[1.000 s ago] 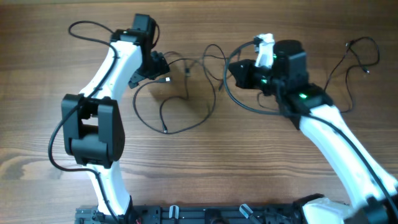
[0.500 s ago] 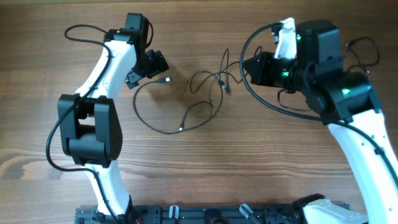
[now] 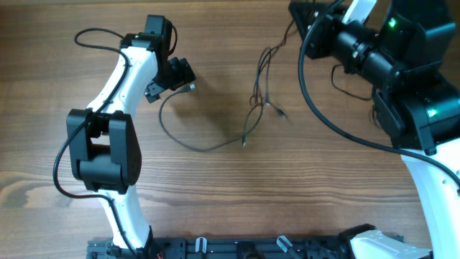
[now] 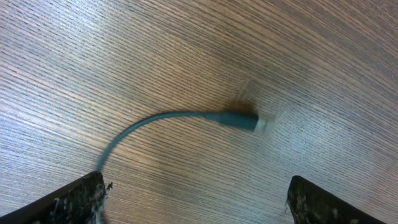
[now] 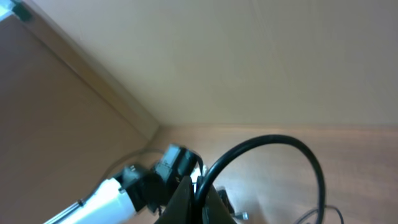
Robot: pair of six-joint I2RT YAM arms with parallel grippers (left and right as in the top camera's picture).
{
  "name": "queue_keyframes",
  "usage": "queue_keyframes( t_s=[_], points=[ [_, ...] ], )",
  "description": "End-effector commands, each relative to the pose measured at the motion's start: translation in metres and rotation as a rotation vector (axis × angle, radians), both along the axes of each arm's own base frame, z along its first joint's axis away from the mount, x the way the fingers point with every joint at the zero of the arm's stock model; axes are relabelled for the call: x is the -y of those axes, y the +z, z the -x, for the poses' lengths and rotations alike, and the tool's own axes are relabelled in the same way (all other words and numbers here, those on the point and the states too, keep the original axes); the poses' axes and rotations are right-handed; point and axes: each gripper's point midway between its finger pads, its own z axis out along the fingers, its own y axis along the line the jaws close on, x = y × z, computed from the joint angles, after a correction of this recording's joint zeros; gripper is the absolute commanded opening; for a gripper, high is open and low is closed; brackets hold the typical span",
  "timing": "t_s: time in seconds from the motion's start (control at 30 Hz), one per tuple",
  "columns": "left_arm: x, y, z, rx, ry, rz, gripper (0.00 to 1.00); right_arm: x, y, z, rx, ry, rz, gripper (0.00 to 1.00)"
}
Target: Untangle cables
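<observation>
My right gripper lowers next and tilts its fingers down toward the table to release the cables.
The cables [image 3: 260, 79] are thin black cords. Several strands hang taut from my right gripper [image 3: 295, 23], which is raised at the rear right and shut on them. One cord trails down and left in a loop [image 3: 188, 144] across the table to a small plug [image 3: 191, 88]. In the left wrist view that plug [image 4: 241, 120] lies flat on the wood ahead of my left gripper [image 4: 196, 205]. Its fingers [image 4: 71, 200] are spread wide and hold nothing. The right wrist view shows the right gripper [image 5: 196, 202] pressed shut.
A thick black arm wire [image 3: 338, 126] arcs below the right arm, and another [image 3: 93, 34] loops behind the left arm. The wire [image 5: 280, 146] also curves across the right wrist view. A black rail [image 3: 237, 248] runs along the front edge.
The right gripper has risen, drawing the tangle out into long strands. The left gripper has opened a little wider.
</observation>
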Motion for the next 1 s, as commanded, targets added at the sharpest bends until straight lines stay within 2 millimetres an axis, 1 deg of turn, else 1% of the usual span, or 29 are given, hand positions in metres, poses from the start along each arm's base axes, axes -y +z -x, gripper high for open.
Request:
queue_keyframes(
  t_s=[0.0, 0.03, 0.1, 0.2, 0.33, 0.4, 0.47, 0.53, 0.6, 0.67, 0.7, 0.77, 0.8, 0.87, 0.9, 0.97],
  points=[
    [0.002, -0.002, 0.000, -0.003, -0.008, 0.007, 0.96, 0.003, 0.008, -0.009, 0.043, -0.032, 0.010, 0.04],
    [0.002, -0.002, 0.000, -0.003, -0.008, 0.007, 0.98, 0.003, -0.005, -0.017, 0.005, -0.044, 0.025, 0.04],
    [0.002, -0.002, 0.000, -0.003, -0.008, 0.007, 0.98, 0.000, -0.024, -0.022, -0.056, -0.041, 0.045, 0.04],
    [0.002, -0.002, 0.000, -0.003, -0.009, 0.007, 0.98, -0.002, -0.069, -0.028, -0.208, -0.037, 0.098, 0.04],
    [0.002, -0.002, 0.000, -0.003, -0.011, 0.006, 0.99, -0.001, -0.133, -0.026, -0.420, -0.023, 0.195, 0.04],
    [0.002, -0.002, 0.000, -0.003, -0.011, 0.006, 0.99, 0.000, -0.159, -0.022, -0.504, -0.011, 0.243, 0.04],
    [0.002, -0.002, 0.000, -0.003, -0.011, 0.006, 0.99, 0.006, -0.188, -0.020, -0.603, -0.031, 0.298, 0.04],
    [0.002, -0.002, 0.000, -0.003, -0.011, 0.006, 0.99, 0.020, -0.222, -0.019, -0.709, -0.091, 0.382, 0.04],
    [0.002, -0.002, 0.000, -0.003, -0.011, 0.006, 0.99, 0.028, -0.243, -0.018, -0.771, -0.122, 0.433, 0.04],
    [0.002, -0.002, 0.000, -0.003, -0.011, 0.006, 0.99, 0.029, -0.269, -0.016, -0.854, -0.119, 0.471, 0.04],
    [0.002, -0.002, 0.000, -0.003, -0.011, 0.006, 0.99, 0.029, -0.280, -0.016, -0.887, -0.116, 0.484, 0.07],
    [0.002, -0.002, 0.000, -0.003, -0.011, 0.006, 1.00, 0.029, -0.305, -0.016, -0.960, -0.108, 0.508, 0.19],
    [0.001, -0.002, 0.000, -0.002, -0.010, 0.002, 0.99, 0.028, -0.315, -0.017, -0.984, -0.106, 0.517, 0.28],
    [-0.001, -0.002, 0.000, -0.001, -0.007, -0.005, 1.00, 0.024, -0.334, -0.017, -1.033, -0.086, 0.523, 0.55],
    [-0.002, -0.002, 0.000, -0.002, -0.005, -0.005, 1.00, 0.021, -0.340, -0.017, -1.049, -0.071, 0.518, 0.62],
    [-0.006, -0.002, -0.001, -0.003, 0.006, -0.004, 1.00, 0.008, -0.356, -0.015, -1.084, -0.017, 0.502, 0.66]
  ],
)
